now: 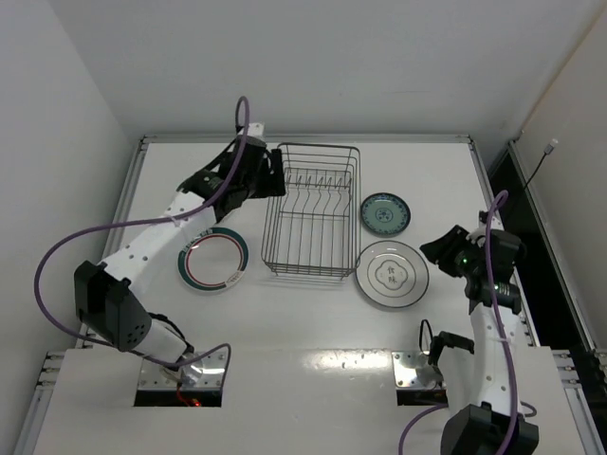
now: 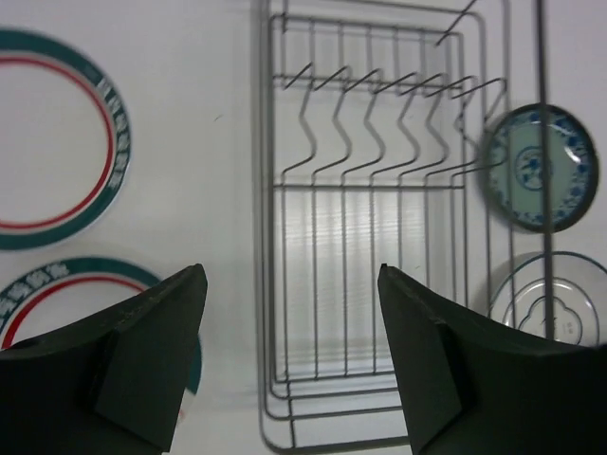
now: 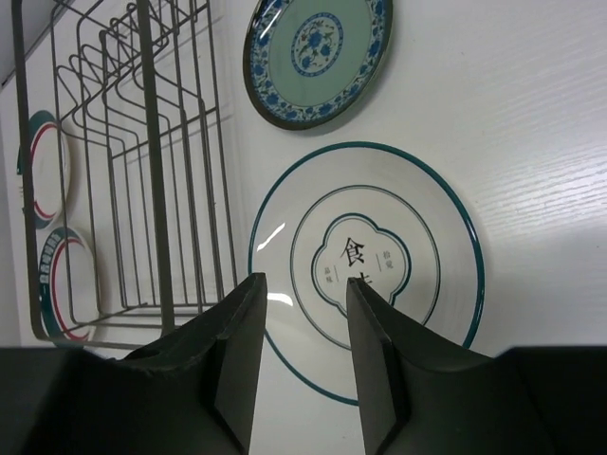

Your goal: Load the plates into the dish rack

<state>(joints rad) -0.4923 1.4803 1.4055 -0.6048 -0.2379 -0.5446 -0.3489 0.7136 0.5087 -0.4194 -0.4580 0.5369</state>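
Note:
The small teal plate [image 1: 385, 213] is below and outward of my right gripper. Next, my right gripper should lower its open fingers outward onto the plate's rim side clear of the rack.
The dish rack [image 1: 311, 210] [image 2: 372, 152] [image 3: 152, 171] stands mid-table with nothing between its prongs. Right of it lie the small teal plate [image 1: 385, 213] [image 2: 539, 169] [image 3: 318, 57] and the larger white-grey plate [image 1: 391, 274] [image 2: 550, 303] [image 3: 370, 265]. Left of the rack lie two green-red ringed plates [image 2: 52, 142] [image 2: 66, 284] [image 3: 43, 180]; in the top view only one [image 1: 214, 259] shows, below the left arm. My left gripper [image 1: 270, 171] [image 2: 292, 270] hangs open and holds nothing above the rack's far left corner. My right gripper [image 1: 438, 248] [image 3: 305, 280] is open, with nothing between its fingers, above the white-grey plate's right edge.
The white table [image 1: 313, 332] ends at raised rails at the back and sides. A dark gap [image 1: 531, 218] runs along the right edge. Purple cables [image 1: 57, 256] loop off both arms. The arm bases [image 1: 185, 365] sit at the near edge.

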